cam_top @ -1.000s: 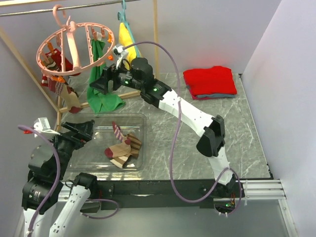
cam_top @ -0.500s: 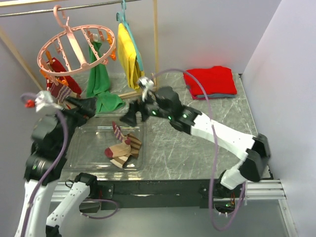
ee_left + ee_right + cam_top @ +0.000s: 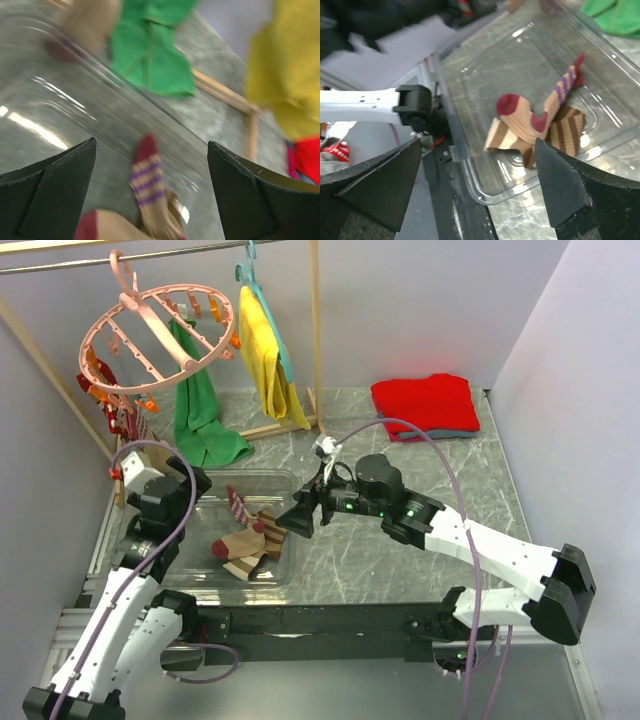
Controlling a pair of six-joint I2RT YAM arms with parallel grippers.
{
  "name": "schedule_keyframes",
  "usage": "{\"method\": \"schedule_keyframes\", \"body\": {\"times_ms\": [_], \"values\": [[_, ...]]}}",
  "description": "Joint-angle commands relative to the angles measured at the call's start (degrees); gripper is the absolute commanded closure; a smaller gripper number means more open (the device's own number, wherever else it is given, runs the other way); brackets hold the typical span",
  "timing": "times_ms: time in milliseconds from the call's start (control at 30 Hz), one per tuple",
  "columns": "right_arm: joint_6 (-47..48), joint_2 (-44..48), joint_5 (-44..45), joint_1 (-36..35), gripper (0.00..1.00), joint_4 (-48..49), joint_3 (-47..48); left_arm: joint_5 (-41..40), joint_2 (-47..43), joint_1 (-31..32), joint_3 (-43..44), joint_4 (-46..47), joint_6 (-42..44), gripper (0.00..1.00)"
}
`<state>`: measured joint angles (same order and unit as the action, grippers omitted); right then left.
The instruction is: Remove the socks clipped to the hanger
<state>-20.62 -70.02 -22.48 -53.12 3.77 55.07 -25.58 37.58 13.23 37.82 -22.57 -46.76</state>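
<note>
My left gripper moves outward past the tray's far rim to the beige sock's edge next and closes, since that sock still hangs below the ring.
The pink ring hanger hangs tilted from the rail at the top left. Red patterned socks are still clipped under its left rim. Several loose socks lie in the clear tray; they also show in the right wrist view. A beige sock with purple stripes lies below my left gripper. My left gripper is open and empty over the tray's far left corner. My right gripper is open and empty over the tray's right edge; its wrist view looks along the tray.
A long green cloth and a yellow garment on a teal hanger hang beside the ring. A wooden rack frame stands behind. Folded red clothes lie at the back right. Walls close in on both sides.
Both arms have come down over the tray, the left at its left end, the right from the hanger to its right edge. The ring hanger has swung and tilted.
</note>
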Motion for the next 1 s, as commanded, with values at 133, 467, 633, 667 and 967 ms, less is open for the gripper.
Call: {"method": "schedule_keyframes", "body": {"times_ms": [133,467,633,667,967], "values": [[-1.0,4.0,-4.7,-0.1,0.0,6.8,-2.5,-14.0,8.5,-5.3,-4.2,18.2,4.0,0.04],[0.9,6.4,-2.5,-0.2,0.0,5.7,-2.4,-12.2,37.4,-18.1,7.5,29.7,19.2,0.04],[2.1,6.6,-1.2,-0.2,0.0,4.8,-2.0,-4.5,45.2,-20.7,7.4,45.1,30.0,0.04],[2.1,6.5,-1.2,-0.1,0.0,4.4,-1.8,-4.0,46.5,-20.8,8.0,45.9,32.5,0.04],[2.3,7.5,-1.4,-0.2,0.0,4.8,-2.5,5.7,51.6,-21.1,5.5,58.4,41.6,0.23]]}}
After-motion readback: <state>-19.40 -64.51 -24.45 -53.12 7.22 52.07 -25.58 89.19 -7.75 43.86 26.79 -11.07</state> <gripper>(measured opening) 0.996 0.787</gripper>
